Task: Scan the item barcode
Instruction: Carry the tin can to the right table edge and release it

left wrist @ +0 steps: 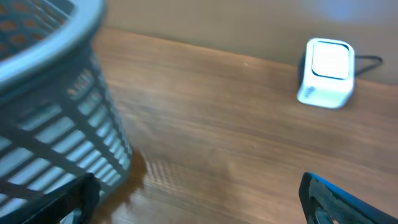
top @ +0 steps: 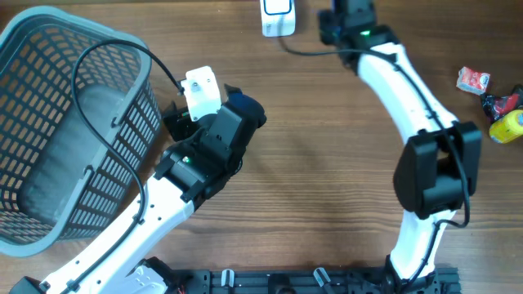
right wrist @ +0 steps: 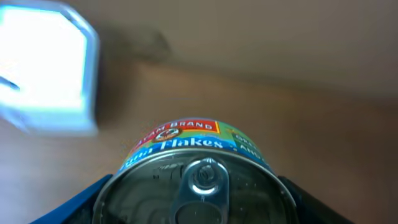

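The bare wood by the red packet has room to release the can, so the robot's right gripper will next move there, to the right in the overhead view, back and down.
The item is a tuna flakes can (right wrist: 196,168) with a pull-ring lid facing the camera, and my right gripper (right wrist: 196,202) is shut on it, its blue fingers pressing both sides. No barcode shows on the can. The white scanner (right wrist: 43,74) stands just left of and beyond the can. In the overhead view my right gripper (top: 347,20) reaches to the table's far edge, right of the scanner (top: 278,16); the can is hidden under it. My left gripper (top: 241,110) hangs open beside the basket; in its wrist view the left gripper (left wrist: 199,199) holds nothing and the scanner (left wrist: 326,73) is far ahead.
A grey mesh basket (top: 49,122) fills the left side, close to my left arm; its wall (left wrist: 56,93) shows at the left fingertip. A red packet (top: 472,79), a red-black item (top: 500,104) and a yellow item (top: 507,126) lie at the right edge.
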### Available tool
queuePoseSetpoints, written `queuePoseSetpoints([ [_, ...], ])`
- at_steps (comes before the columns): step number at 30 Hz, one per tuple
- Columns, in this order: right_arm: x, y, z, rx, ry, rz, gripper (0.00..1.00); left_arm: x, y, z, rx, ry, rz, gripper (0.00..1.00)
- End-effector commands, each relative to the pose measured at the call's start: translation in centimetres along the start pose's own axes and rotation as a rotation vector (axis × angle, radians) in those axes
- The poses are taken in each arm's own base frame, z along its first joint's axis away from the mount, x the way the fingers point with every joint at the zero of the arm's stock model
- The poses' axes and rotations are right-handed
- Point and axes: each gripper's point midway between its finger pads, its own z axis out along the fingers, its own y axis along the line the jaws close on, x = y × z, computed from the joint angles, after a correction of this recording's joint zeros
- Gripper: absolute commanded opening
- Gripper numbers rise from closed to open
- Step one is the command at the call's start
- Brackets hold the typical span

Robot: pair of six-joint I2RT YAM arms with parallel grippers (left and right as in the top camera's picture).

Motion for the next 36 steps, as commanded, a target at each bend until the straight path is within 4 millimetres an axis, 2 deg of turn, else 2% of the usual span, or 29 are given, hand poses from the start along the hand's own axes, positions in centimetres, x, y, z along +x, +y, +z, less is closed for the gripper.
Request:
queuePoseSetpoints([
  [1,3.9,-6.0,0.4,0.084,0.165,0.202,0.61,1.4,-1.9,0.0,0.108,0.087,-0.02,1.0],
  [6,10.2,-10.8,0.2,0.083,0.405,0.296,0.62,2.5,-3.4,-0.3,0.198,0.156,-0.02,1.0],
  [10,13.6,-15.0,0.1,0.126,0.506,0.362,0.62,3.2,-4.3,-0.7,0.254,0.198,-0.019,1.0],
  [15,16.8,-20.4,0.6,0.194,0.559,0.464,0.62,4.1,-5.6,-1.3,0.329,0.255,-0.019,1.0],
  [18,19.1,-22.4,1.4,0.201,0.581,0.525,0.62,4.8,-6.4,-1.8,0.381,0.295,-0.018,1.0],
  [20,20.9,-23.0,2.3,0.178,0.596,0.573,0.62,4.9,-6.6,-1.9,0.393,0.304,-0.019,1.0],
  [23,23.9,-22.5,4.0,0.111,0.623,0.636,0.62,4.9,-6.6,-1.9,0.393,0.303,-0.019,1.0],
  [26,25.3,-22.0,4.9,0.102,0.622,0.644,0.62,4.9,-6.6,-1.9,0.393,0.304,-0.019,1.0],
  [27,25.4,-21.9,5.1,0.101,0.616,0.64,0.65,4.9,-6.6,-1.9,0.393,0.303,-0.019,1.0],
  [28,25.4,-22.0,5.2,0.1,0.612,0.636,0.74,4.9,-6.6,-1.9,0.393,0.304,-0.019,1.0],
  [29,25.4,-22.0,5.3,0.096,0.607,0.62,0.89,4.9,-6.6,-1.9,0.393,0.304,-0.019,1.0],
  [31,25.3,-22.1,5.3,0.083,0.604,0.576,0.99,4.9,-6.6,-1.9,0.392,0.304,-0.018,1.0],
  [33,25.5,-22.4,5.2,0.093,0.611,0.536,1.0,4.9,-6.6,-1.9,0.394,0.303,-0.016,1.0],
  [36,25.9,-24.2,4.7,0.194,0.627,0.483,1.0,4.6,-6.5,-1.8,0.397,0.278,0.043,1.0],
])
